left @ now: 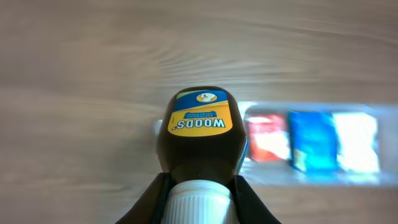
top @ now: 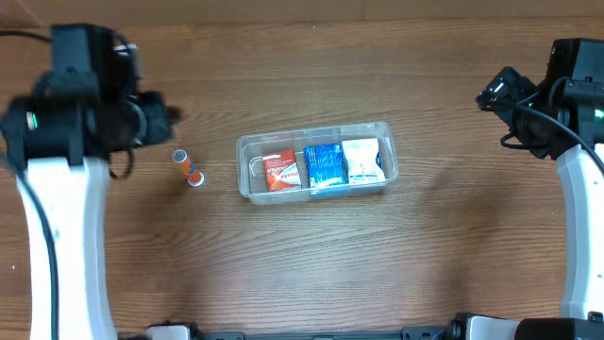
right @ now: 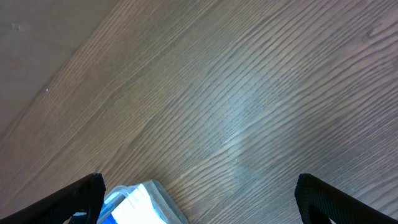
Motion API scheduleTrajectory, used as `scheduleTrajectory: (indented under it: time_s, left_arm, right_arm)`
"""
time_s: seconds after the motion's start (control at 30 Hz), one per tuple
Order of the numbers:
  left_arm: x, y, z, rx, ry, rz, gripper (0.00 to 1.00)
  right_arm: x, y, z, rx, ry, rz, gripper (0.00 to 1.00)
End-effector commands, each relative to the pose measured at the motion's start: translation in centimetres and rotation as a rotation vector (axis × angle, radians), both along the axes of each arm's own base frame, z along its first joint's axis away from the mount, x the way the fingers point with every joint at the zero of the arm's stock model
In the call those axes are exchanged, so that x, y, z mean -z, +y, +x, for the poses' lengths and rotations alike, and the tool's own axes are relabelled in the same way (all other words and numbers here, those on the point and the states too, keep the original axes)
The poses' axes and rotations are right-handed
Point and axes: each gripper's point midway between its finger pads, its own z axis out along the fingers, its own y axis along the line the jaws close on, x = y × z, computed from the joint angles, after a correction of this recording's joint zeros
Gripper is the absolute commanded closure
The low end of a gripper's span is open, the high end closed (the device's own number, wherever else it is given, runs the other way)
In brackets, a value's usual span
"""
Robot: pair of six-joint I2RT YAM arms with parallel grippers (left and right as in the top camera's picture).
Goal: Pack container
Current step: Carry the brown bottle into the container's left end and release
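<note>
The left gripper needs to carry the bottle past the tube to the container, then turn and lower it into the container's end beside the red box [top: 279, 170], because there is a gap there.
The clear plastic container [top: 247, 149] sits at the table's middle and holds a red box [top: 279, 170], a blue box [top: 326, 165] and a white box [top: 361, 159]. It shows blurred in the left wrist view [left: 267, 107], and its corner shows in the right wrist view [right: 163, 198]. My left gripper [left: 200, 196] is shut on a dark brown bottle [left: 200, 134] with a white ribbed cap and a yellow-blue "Woods" label, held above the table left of the container. In the overhead view the left gripper [top: 160, 118] is dark and the bottle is hard to make out. My right gripper [right: 199, 202] is open and empty at the far right [top: 500, 90].
A small tube [top: 188, 167] with an orange band and grey cap stands upright on the wooden table between the left arm and the container. Both white arm links reach up from the front edge at either side.
</note>
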Motion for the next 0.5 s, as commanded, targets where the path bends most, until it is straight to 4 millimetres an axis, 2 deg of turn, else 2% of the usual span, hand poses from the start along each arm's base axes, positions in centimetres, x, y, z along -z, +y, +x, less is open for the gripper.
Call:
scheduleTrajectory:
  time_s: [0.0,0.07,0.13,0.2,0.3,0.4,0.47]
  left_arm:
    - [0.6,-6.0,-0.7,0.14,0.021,-0.028,0.83]
    - [3.5,-9.2,-0.5,0.176,0.087,-0.039,0.83]
    - [6.6,-10.4,-0.3,0.161,0.153,-0.045,0.83]
    - [10.7,-11.7,0.4,0.161,0.201,-0.046,0.82]
    - [13.9,-11.5,1.3,0.21,0.237,0.031,0.82]
    - [15.4,-10.1,2.6,0.273,0.238,0.177,0.81]
    - [16.7,-10.4,3.3,0.385,0.25,0.234,0.8]
  right_arm:
    - [-0.2,0.0,0.1,-0.004,-0.01,0.001,0.0]
    - [-0.2,0.0,0.1,-0.004,-0.01,0.001,0.0]
    - [-0.2,0.0,0.1,-0.004,-0.01,0.001,0.0]
    - [-0.2,0.0,0.1,-0.004,-0.01,0.001,0.0]
    - [-0.2,0.0,0.1,-0.004,-0.01,0.001,0.0]
    - [-0.2,0.0,0.1,-0.004,-0.01,0.001,0.0]
    - [-0.2,0.0,0.1,-0.004,-0.01,0.001,0.0]
